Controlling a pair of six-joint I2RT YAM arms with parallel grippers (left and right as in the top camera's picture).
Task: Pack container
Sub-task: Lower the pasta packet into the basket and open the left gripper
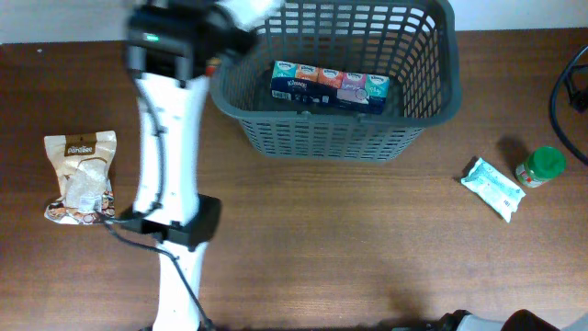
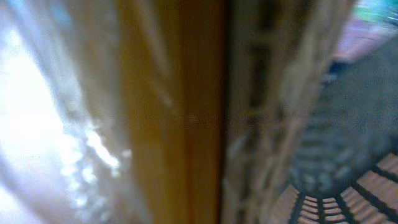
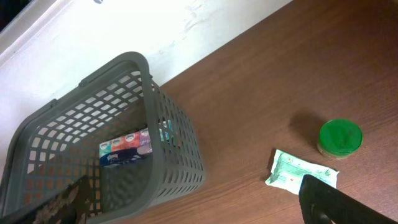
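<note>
The left gripper will next swing toward the right in the overhead view and go down beside the near side of the Kleenex tissues to release, because the basket's bare bottom shows there.
The dark grey basket (image 1: 323,140) stands at the back middle of the table, with a multipack of Kleenex tissues (image 1: 329,85) lying inside. It also shows in the right wrist view (image 3: 177,149). My left gripper (image 1: 230,23) is blurred above the basket's left rim. Its wrist view is filled by a blurred clear and orange packet (image 2: 174,112) right at the jaws, with the basket's lattice floor (image 2: 348,193) below. My right gripper (image 3: 193,202) is open and empty, high above the table to the right of the basket.
A brown and white snack bag (image 1: 81,176) lies at the far left. A white and green wipes pack (image 1: 493,187) and a green-lidded jar (image 1: 540,166) lie at the right. A black cable (image 1: 565,101) loops at the right edge.
</note>
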